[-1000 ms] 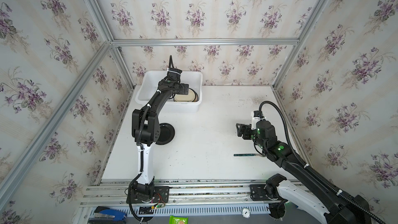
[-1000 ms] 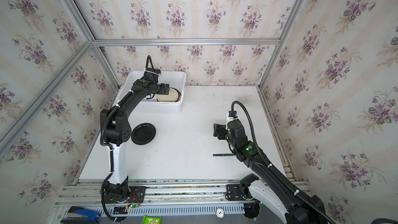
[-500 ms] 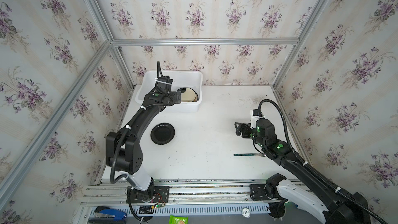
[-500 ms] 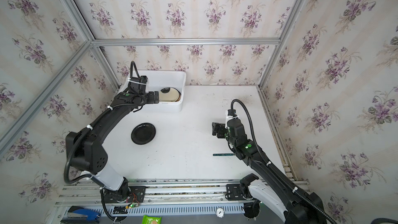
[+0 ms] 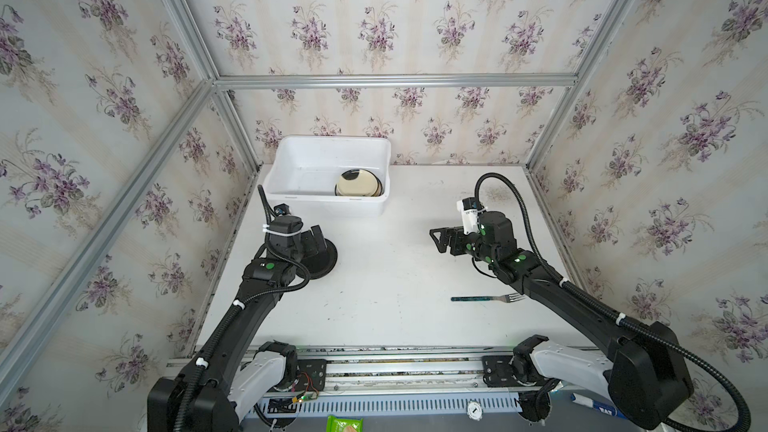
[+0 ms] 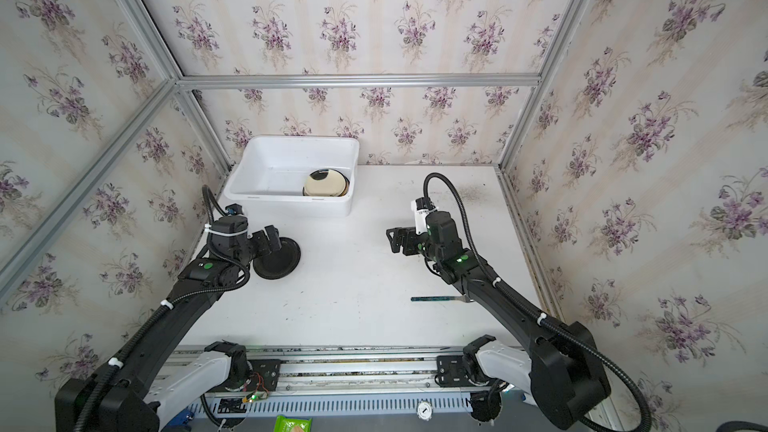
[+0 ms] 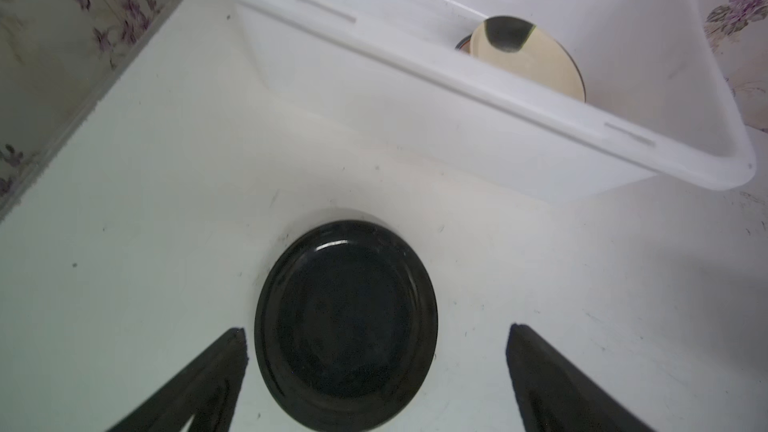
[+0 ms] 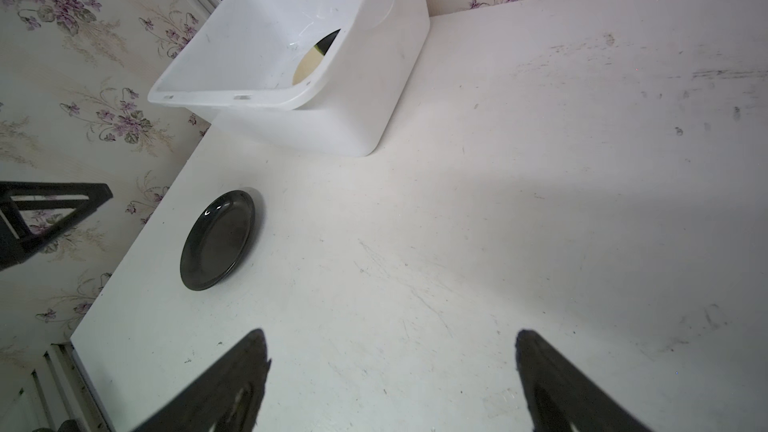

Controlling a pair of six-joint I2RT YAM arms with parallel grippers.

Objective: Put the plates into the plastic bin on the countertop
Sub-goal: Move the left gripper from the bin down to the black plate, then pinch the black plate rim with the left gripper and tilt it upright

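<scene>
I should pull my left gripper back next, turn it and lower it onto the near rim of the black plate, because that plate lies flat below it.
A black plate (image 5: 325, 264) (image 6: 279, 261) (image 7: 345, 317) (image 8: 218, 238) lies flat on the countertop (image 5: 395, 284) in front of the plastic bin (image 5: 299, 201) (image 6: 286, 198) (image 7: 457, 89) (image 8: 232, 97). My left gripper (image 5: 320, 241) (image 6: 272, 239) (image 7: 376, 330) hovers over the plate's near edge, open, its fingers either side of the plate and clear of it. Inside the bin a cream plate (image 5: 357, 184) (image 6: 324, 187) (image 7: 536, 60) (image 8: 307, 66) tops a small stack at the right end. My right gripper (image 5: 436, 241) (image 6: 390, 241) (image 8: 390, 333) stands open and empty over bare countertop at mid right.
A dark-handled fork (image 5: 486, 297) (image 6: 436, 298) lies near the right arm, toward the front edge. Papered walls with aluminium framing close in the left, back and right sides. The bin sits in the back left corner.
My left arm has pulled back out of the bin and moved over the black plate, jaws still open. The right gripper has moved a short way and its jaws stand slightly wider.
</scene>
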